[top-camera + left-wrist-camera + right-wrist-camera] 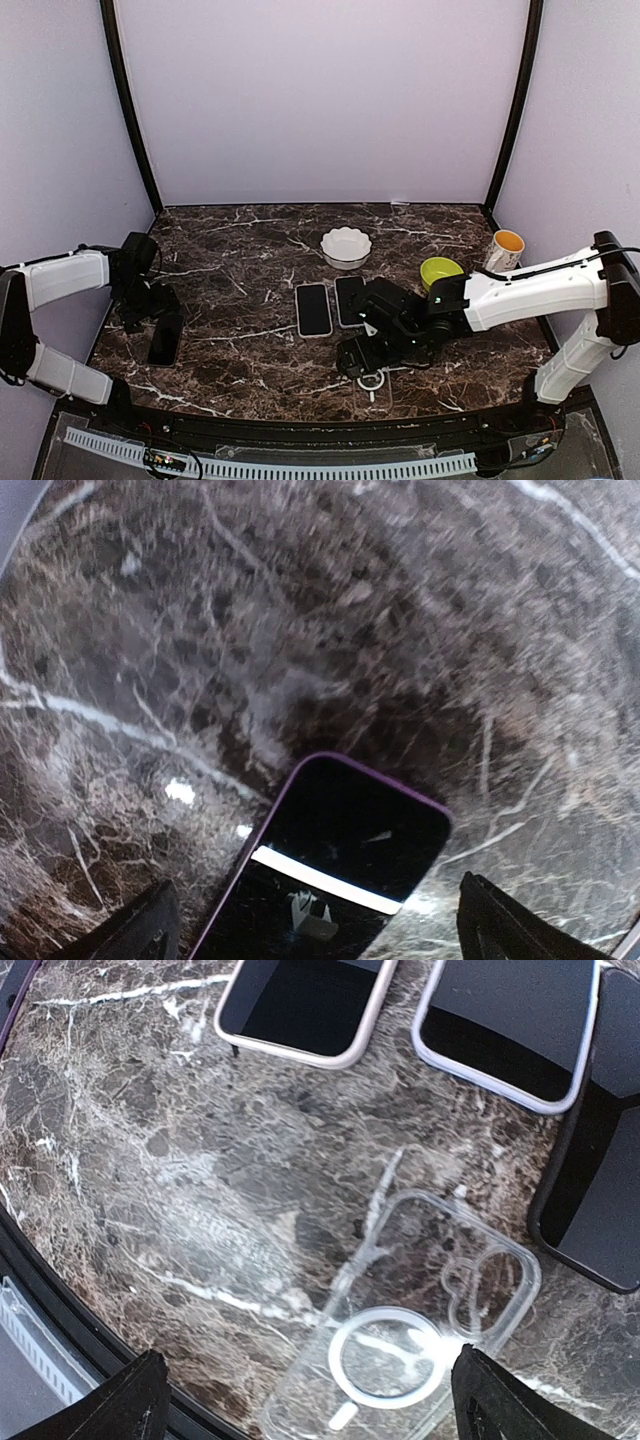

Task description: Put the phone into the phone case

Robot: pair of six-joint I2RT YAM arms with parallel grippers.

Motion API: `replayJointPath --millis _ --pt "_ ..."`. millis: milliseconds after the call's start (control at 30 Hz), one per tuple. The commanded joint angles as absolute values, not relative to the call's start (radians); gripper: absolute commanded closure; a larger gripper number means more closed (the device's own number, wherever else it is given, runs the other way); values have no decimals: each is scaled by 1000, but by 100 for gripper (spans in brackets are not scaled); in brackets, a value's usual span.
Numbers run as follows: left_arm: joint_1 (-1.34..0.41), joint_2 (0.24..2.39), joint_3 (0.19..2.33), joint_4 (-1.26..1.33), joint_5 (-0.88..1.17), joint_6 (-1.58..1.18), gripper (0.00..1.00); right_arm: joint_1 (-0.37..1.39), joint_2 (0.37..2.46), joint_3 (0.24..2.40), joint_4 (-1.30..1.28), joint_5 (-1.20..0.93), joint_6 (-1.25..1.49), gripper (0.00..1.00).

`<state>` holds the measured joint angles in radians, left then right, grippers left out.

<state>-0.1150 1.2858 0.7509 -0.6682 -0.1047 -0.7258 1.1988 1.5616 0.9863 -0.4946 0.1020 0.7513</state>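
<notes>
The phone lies flat below my left gripper's open fingers. I will lower them toward the right in the top view, onto the phone's near part, and close.
A dark-screened phone (340, 870) with a purple edge lies flat on the marble at the left (165, 340). My left gripper (320, 925) hangs open just above its far part, one finger on each side, holding nothing (152, 305). An empty clear phone case (400, 1330) with a white ring lies flat near the front edge (372, 383). My right gripper (310, 1405) is open over the case with nothing between its fingers (365, 358).
Two cased phones (313, 308) (349, 299) lie side by side mid-table, and a black phone (600, 1160) lies right of the case. A white bowl (346, 246), a green bowl (440, 271) and a mug (504, 250) stand behind. The table's front edge (40, 1290) is close.
</notes>
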Motion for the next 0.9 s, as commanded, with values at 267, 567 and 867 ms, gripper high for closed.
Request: replayJointPath --millis 267,567,867 --pt "-115 1309 541 -513 91 -695 7 1181 1523 940 -443 85 720 2" --pt "-402 1280 553 -530 30 -751 5 1182 1515 950 -455 84 722 1" --pt "-471 1438 641 -608 -72 -720 1 1183 1514 958 -463 78 716 2"
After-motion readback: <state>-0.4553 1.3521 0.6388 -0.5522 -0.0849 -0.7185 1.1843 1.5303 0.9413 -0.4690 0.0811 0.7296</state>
